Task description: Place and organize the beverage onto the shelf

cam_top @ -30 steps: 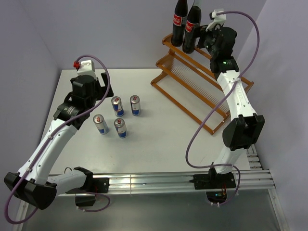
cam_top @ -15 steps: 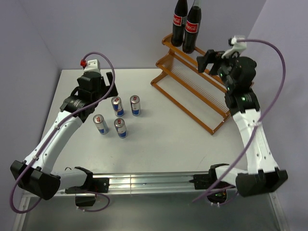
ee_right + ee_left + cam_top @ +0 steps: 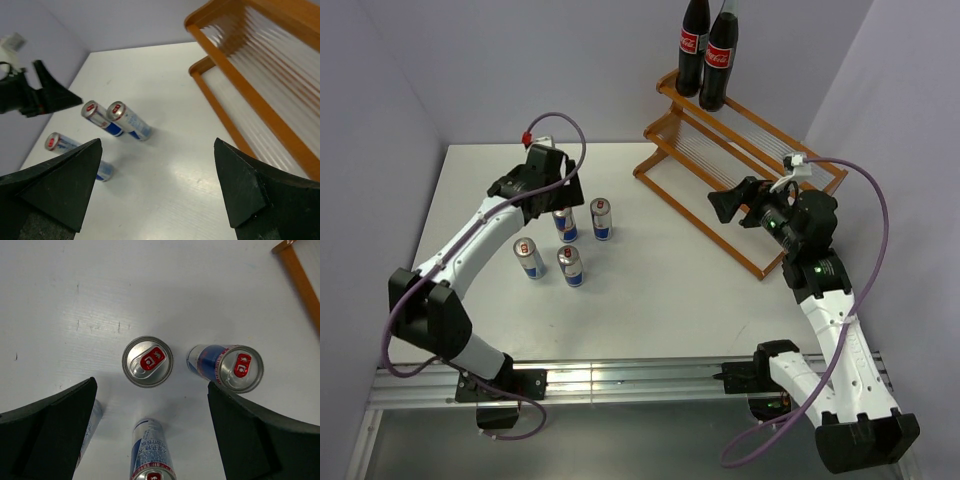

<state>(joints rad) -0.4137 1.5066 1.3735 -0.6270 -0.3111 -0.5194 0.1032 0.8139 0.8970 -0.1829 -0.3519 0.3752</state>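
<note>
The lid of the can lines up with the gap between my fingers, so my left gripper will go down around the top of the back can farther from the shelf.
Two dark cola bottles stand upright at the far end of the orange-brown shelf's upper tier. Four slim silver-blue cans stand on the white table: two at the back and two in front. My left gripper is open and empty, hanging over the cans. In the left wrist view the back left can sits just beyond its open jaws, with another can to the right. My right gripper is open and empty above the shelf's lower tier.
The table ends at purple walls on the left and behind. The shelf runs diagonally along the right side. In the right wrist view the cans and my left gripper lie far to the left.
My right gripper has pulled back from the bottles toward the near side, down over the shelf's lower tier. My left gripper has swung right and forward over the cans.
</note>
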